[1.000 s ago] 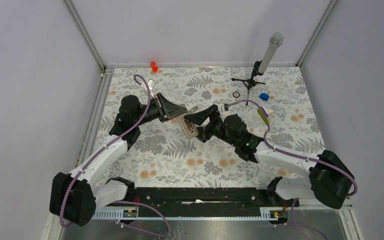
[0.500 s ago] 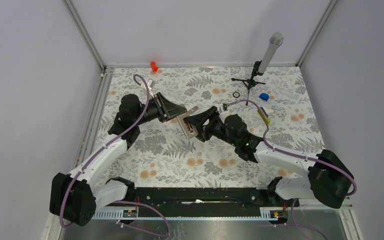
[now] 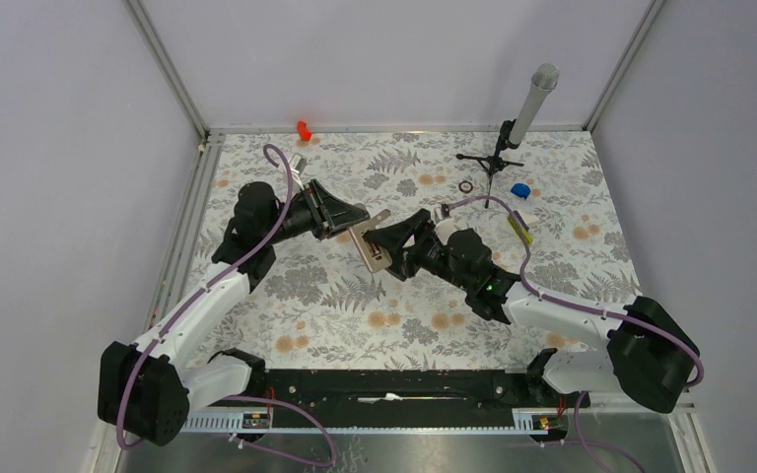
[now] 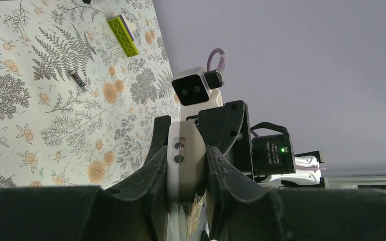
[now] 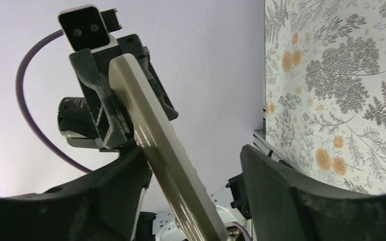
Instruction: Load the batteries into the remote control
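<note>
One battery (image 4: pixel 77 79) is still on the floral mat. My right gripper needs to move away from the remote control next, turn to point down and lower its fingers around that battery.
The white remote control (image 3: pixel 375 254) hangs above the table's middle with my left gripper (image 3: pixel 353 225) shut on one end. In the left wrist view the remote control (image 4: pixel 186 145) sits pinched between both pads of the left gripper (image 4: pixel 185 160). My right gripper (image 3: pixel 389 239) is open and straddles the other end. In the right wrist view the remote control (image 5: pixel 156 135) runs diagonally through the right gripper (image 5: pixel 193 153): one finger (image 5: pixel 125 175) rests against it, the other finger (image 5: pixel 286 191) stands well apart. One slim dark battery (image 4: pixel 77 79) lies on the floral mat.
A yellow-green bar (image 3: pixel 519 229) lies behind my right arm and shows in the left wrist view. A small dark ring (image 3: pixel 466 186), a blue object (image 3: pixel 520 190) and a microphone stand (image 3: pixel 501 148) are at the back right. A red object (image 3: pixel 304 130) is at the back edge.
My right gripper has stayed nearly in place at the remote control and its jaws have narrowed somewhat. The left gripper has kept its hold and shifted slightly.
</note>
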